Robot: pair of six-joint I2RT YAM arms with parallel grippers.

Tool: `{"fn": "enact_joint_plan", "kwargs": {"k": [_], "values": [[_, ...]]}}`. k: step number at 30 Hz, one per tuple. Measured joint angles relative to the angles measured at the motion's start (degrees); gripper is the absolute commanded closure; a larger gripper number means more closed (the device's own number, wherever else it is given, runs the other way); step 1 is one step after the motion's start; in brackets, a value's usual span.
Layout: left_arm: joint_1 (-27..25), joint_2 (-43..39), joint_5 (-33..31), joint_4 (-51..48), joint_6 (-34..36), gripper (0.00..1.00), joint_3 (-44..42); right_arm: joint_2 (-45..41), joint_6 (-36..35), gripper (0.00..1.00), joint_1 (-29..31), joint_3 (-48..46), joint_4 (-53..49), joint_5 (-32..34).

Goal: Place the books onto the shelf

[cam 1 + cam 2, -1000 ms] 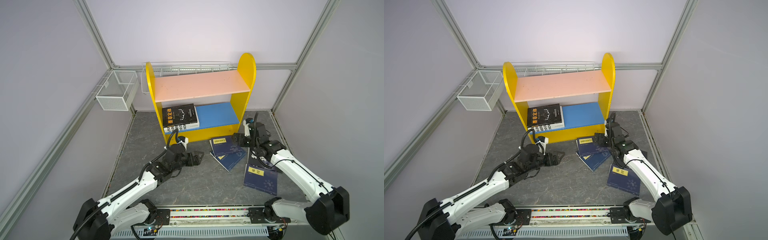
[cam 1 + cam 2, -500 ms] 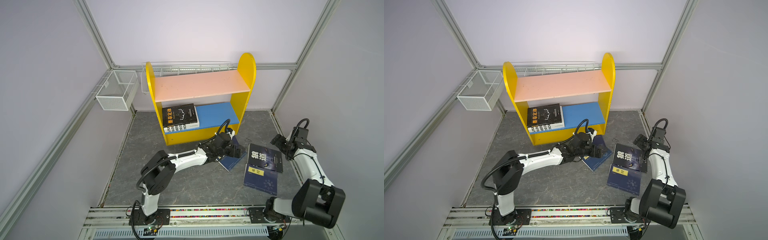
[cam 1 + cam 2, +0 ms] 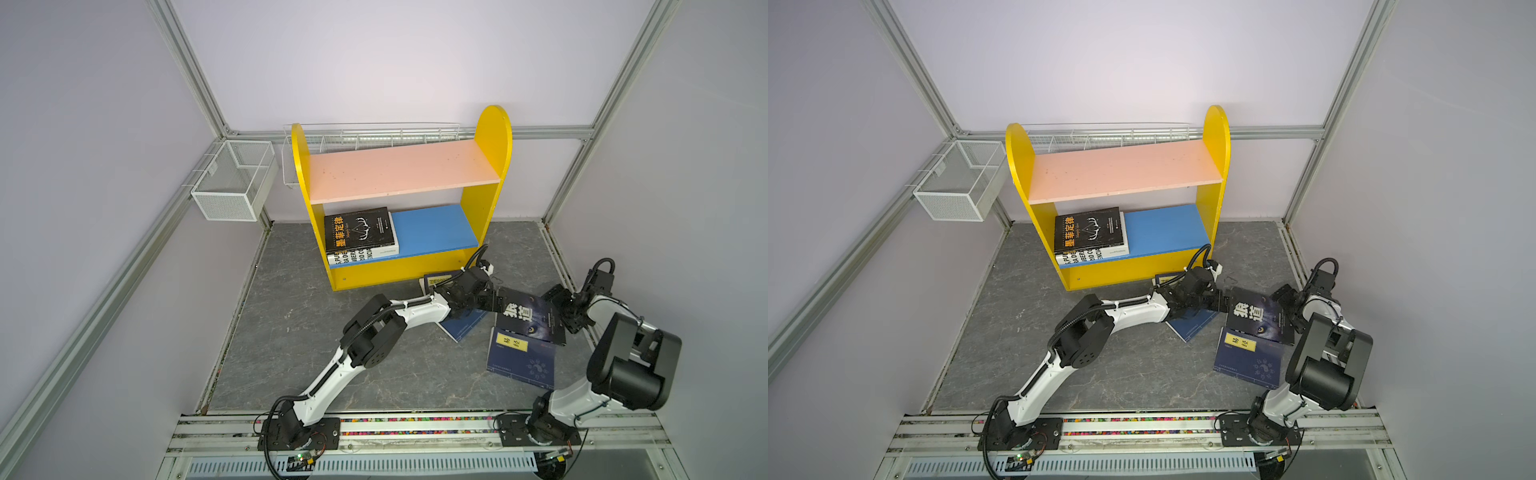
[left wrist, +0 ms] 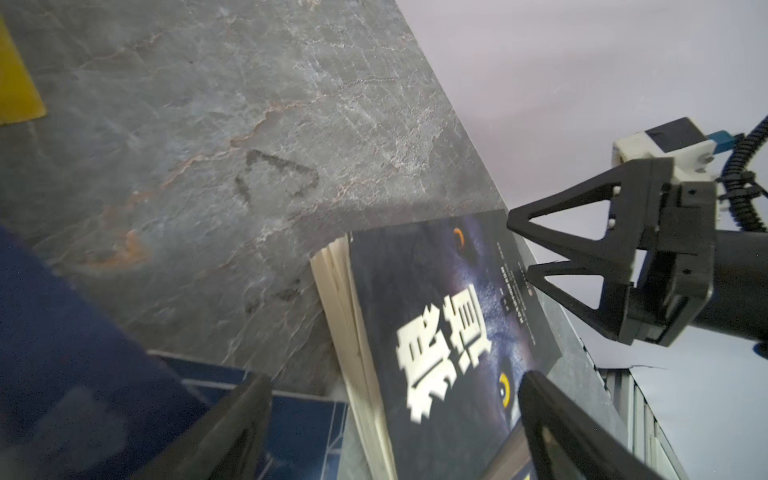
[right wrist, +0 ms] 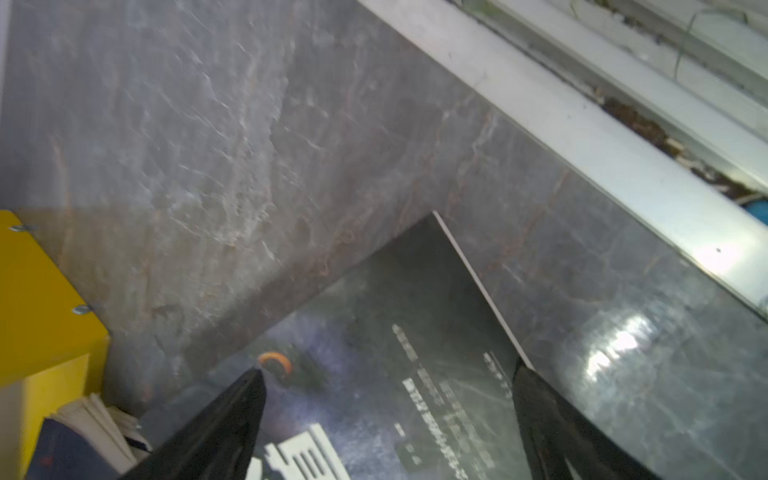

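Note:
The wolf book's page edge point(image 3: 496, 314) point(image 4: 365, 392) faces the open fingers of my left gripper. I will next move my left gripper toward the right gripper, onto that page edge, and close it there.
The shelf point(image 3: 399, 170) point(image 3: 1121, 174) stands at the back; on its blue lower board a black book point(image 3: 359, 230) lies on a white one point(image 3: 353, 255). On the floor a navy book with a yellow label point(image 3: 521, 359) rests partly on a black book with wolf eyes point(image 3: 528, 316) point(image 4: 436, 311) point(image 5: 395, 332). More navy books point(image 3: 461, 326) lie under my left arm. My left gripper point(image 3: 496, 301) point(image 4: 395, 382) is open and straddles the wolf book's page edge. My right gripper point(image 3: 557, 309) point(image 4: 518, 247) point(image 5: 386, 378) is open over the same book's opposite edge.
A white wire basket point(image 3: 232, 178) hangs on the left wall and a long one point(image 3: 374, 135) runs behind the shelf. A metal frame rail point(image 3: 557, 257) borders the floor close to the right arm. The arms' base rail point(image 3: 415, 428) runs along the front.
My left gripper has swung right, from the floor in front of the shelf across the navy books to the wolf book. My right gripper has pulled back to the right, and the wolf book now shows.

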Motion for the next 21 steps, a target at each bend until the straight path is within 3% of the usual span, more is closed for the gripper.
{"fn": "enact_joint_plan", "kwargs": {"k": [14,17,21], "values": [[-1.73,8.5,5.14,-2.32,-4.87,0.13,12.96,3.98,3.23,0.06,-0.28,-0.11,12.39,-8.87],[-1.95,8.55,6.82,-2.25,-5.92,0.2,13.55,4.11,3.65,0.07,0.31,-0.39,13.18,-10.14],[-2.21,8.55,8.11,-1.81,-6.67,0.37,13.62,4.39,3.93,0.07,0.79,-0.5,13.92,-11.5]]}}
